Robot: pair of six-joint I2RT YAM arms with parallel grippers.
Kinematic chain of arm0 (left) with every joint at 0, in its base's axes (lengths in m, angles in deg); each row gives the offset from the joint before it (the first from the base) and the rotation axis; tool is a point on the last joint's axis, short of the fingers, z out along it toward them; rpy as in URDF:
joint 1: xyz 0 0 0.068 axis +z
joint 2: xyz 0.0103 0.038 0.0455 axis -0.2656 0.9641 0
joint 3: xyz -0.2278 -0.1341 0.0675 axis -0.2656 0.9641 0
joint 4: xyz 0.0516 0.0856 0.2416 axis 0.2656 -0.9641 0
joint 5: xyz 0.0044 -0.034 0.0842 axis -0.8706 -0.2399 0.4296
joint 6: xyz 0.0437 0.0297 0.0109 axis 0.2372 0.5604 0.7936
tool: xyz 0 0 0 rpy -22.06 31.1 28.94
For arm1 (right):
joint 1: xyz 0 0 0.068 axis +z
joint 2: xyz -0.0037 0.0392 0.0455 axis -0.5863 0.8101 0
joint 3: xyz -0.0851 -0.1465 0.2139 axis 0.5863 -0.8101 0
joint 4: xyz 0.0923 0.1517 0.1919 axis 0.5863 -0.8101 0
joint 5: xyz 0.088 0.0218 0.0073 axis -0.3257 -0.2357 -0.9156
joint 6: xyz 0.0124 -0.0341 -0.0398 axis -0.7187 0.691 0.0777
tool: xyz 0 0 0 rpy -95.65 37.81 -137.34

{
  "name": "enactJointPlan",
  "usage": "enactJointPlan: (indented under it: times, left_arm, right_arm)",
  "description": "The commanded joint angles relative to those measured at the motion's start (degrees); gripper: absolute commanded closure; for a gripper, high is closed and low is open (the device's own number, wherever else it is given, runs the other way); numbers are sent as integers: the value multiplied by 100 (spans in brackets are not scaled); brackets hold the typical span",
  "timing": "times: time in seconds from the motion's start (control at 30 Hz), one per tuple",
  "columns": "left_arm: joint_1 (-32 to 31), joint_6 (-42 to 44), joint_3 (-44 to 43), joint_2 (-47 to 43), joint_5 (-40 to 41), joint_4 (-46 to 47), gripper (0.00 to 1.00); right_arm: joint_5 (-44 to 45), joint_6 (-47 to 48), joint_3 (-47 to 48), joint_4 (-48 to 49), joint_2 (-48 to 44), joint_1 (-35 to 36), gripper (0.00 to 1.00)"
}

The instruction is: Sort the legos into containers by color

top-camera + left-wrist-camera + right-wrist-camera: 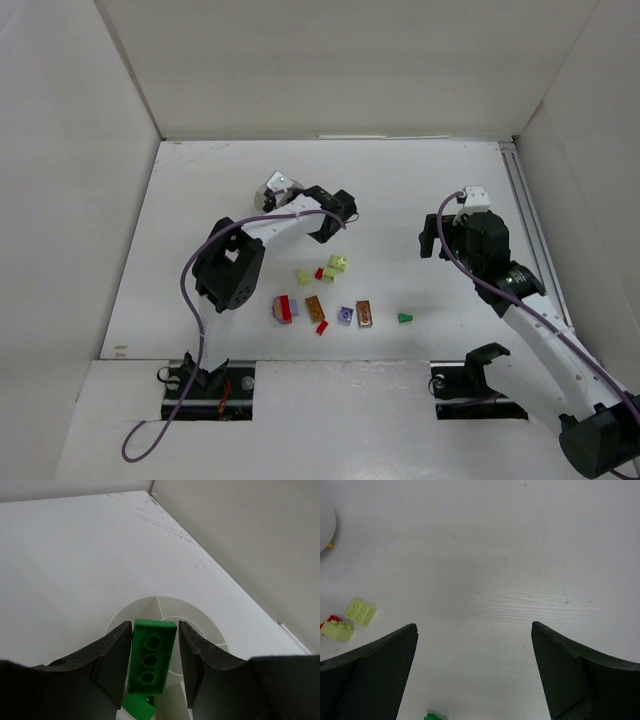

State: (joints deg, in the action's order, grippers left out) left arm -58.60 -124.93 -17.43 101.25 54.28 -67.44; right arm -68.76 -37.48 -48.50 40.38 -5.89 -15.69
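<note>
The right gripper draws back next and lowers onto the lone green lego [405, 318] [434, 717], which lies below it toward my base, with bare table around for both fingers.
My left gripper [335, 212] is shut on a green lego [150, 656], underside towards the camera, held just above the round white tub [200, 625] and its spoked compartments. A second green piece [136, 709] shows right below it. In the top view the tub is partly hidden under that gripper. My right gripper [428, 240] is open and empty over bare table. The other legos lie in the middle: pale yellow ones [338, 263] [360, 612], a red one on lavender [285, 308], two orange-brown ones [315, 308], a small lavender one [345, 314] and a green one [405, 318].
White walls box the table in at the back and on both sides. A rail [522, 210] runs along the right edge. A purple cable [190, 300] loops off the left arm. A white rounded rim [325, 527] shows at the left edge of the right wrist view.
</note>
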Motion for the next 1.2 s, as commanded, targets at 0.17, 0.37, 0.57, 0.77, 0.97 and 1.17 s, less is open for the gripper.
enactJointPlan:
  times: [0.17, 0.37, 0.57, 0.77, 0.97, 1.17]
  left_arm:
    - [110, -1596, 73, -67, 1267, -228, 60]
    - [110, -1596, 135, -198, 1267, -228, 50]
    - [-250, -547, -92, -752, 1144, -228, 2]
    - [-742, 767, -375, -1341, 407, -228, 0]
    - [-490, 4787, 71, -2350, -2562, 1928, 0]
    - [154, 6814, 2770, -4615, -6193, 5510, 0]
  right_arm:
    - [20, 82, 205, 283, 75, -34, 0]
    - [20, 82, 205, 230, 75, -34, 0]
    - [-129, 144, 337, 230, 75, -34, 0]
    - [-200, 196, 451, 72, 198, -34, 0]
    - [-183, -14, 391, -287, -74, -34, 0]
    - [-252, -154, 337, -1155, -531, -34, 0]
